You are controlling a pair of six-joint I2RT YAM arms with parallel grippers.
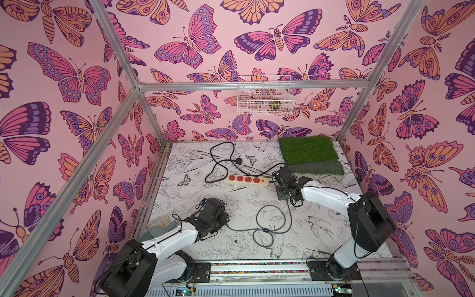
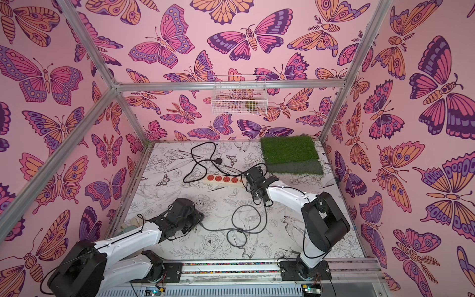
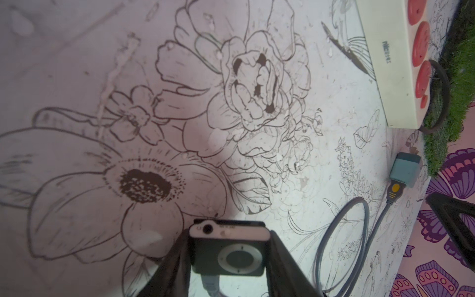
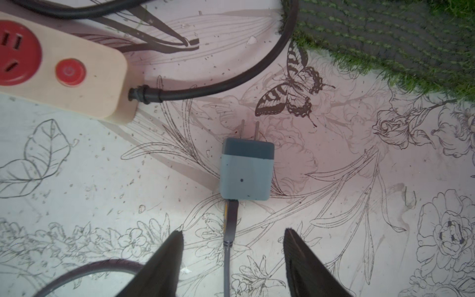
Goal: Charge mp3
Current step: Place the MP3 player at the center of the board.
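Observation:
The right gripper moves down past the cable's USB end onto both bare sides of the teal adapter (image 4: 245,169) next, as the cable and the adapter's pins occupy its ends.
The mp3 (image 3: 228,250), a small black square with a pale control ring, sits between the fingers of my left gripper (image 3: 228,235), which is shut on its two sides just above the table. A grey cable (image 3: 341,231) is plugged into the mp3's lower edge and runs to the teal adapter (image 3: 405,169). In the right wrist view the adapter (image 4: 245,169) lies flat, prongs facing away from the gripper. My right gripper (image 4: 234,231) hangs open above the cable's USB end, holding nothing. In both top views the left gripper (image 1: 223,218) hides the mp3, and the right gripper (image 1: 279,177) hides the adapter.
A cream power strip (image 1: 246,179) with red sockets lies mid-table, its thick black cord ending in a mains plug (image 1: 239,162). A green grass mat (image 1: 308,154) fills the back right corner. The grey cable (image 1: 272,226) loops between the arms. A wire basket (image 1: 264,95) hangs on the back wall.

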